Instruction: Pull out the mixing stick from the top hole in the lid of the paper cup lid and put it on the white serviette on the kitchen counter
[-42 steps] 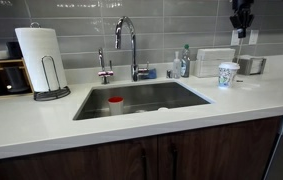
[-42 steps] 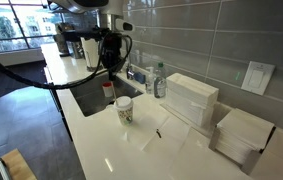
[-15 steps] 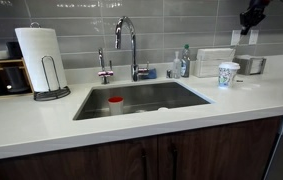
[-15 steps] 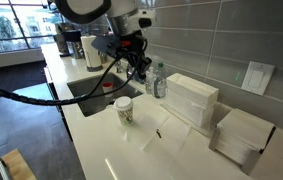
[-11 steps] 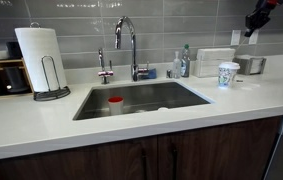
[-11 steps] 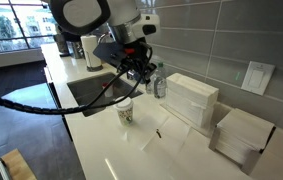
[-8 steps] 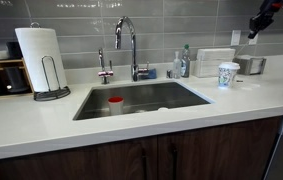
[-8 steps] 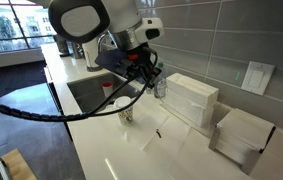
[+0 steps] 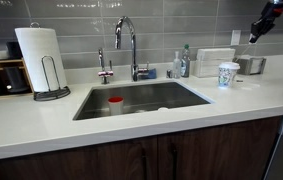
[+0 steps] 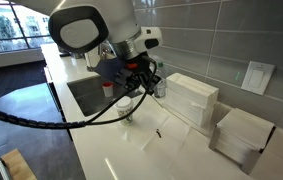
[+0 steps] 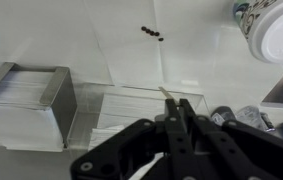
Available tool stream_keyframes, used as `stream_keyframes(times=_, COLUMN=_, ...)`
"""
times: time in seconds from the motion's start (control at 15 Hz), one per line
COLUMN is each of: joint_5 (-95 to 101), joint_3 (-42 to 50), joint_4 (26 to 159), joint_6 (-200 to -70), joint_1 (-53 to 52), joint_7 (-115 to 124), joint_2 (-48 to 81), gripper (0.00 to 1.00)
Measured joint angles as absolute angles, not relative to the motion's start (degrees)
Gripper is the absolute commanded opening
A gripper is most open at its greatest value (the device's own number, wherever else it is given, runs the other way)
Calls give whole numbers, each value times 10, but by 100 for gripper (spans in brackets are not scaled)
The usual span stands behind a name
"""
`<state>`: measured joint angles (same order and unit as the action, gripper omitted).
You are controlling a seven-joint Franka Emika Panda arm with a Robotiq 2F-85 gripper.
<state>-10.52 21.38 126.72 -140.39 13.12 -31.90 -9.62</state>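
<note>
The mixing stick hangs high above the counter, so my gripper should move down onto the white serviette between the specks and the cup to release it.
The paper cup [image 9: 227, 74] with its white lid [image 11: 278, 32] stands on the kitchen counter [image 9: 131, 125] to the right of the sink. In an exterior view the arm's cable crosses in front of it [image 10: 125, 105]. My gripper [image 11: 173, 103] is shut on the thin pale mixing stick [image 11: 167, 92], whose tip pokes out past the fingertips. The gripper [image 10: 146, 78] hangs in the air away from the cup, high at the frame edge [image 9: 262, 24] and beside the paper stacks. The white serviette [image 11: 126, 45] lies flat on the counter, with small dark specks on it.
The steel sink [image 9: 141, 98] holds a red-topped container [image 9: 115, 104]. A tap [image 9: 131, 45], bottles [image 9: 182, 63] and a paper towel roll [image 9: 41, 60] stand along the wall. White paper stacks [image 10: 191, 98] [image 11: 26, 100] and a second one [image 10: 243, 135] sit on the counter; one shows below the jaws.
My gripper has swung away from the cup towards the paper stacks and the wall. The arm's cable now crosses in front of the cup in an exterior view.
</note>
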Motion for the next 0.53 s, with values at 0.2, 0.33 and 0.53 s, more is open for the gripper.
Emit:
stream_keyframes(times=0.2, joint_5=-111, joint_3=214, joint_4=1271, joint_6=-1402, joint_1=128, joint_7=-348, joint_2=-97, gripper=2)
stream_keyframes(times=0.33, joint_5=-135, joint_3=217, joint_4=1285, joint_6=-1402, joint_1=127, joint_7=-398, joint_2=-98, gripper=2)
stream_keyframes(times=0.53, joint_5=-191, joint_3=231, joint_4=1313, joint_6=-1400, joint_1=127, joint_7=-486, joint_2=-102, gripper=2)
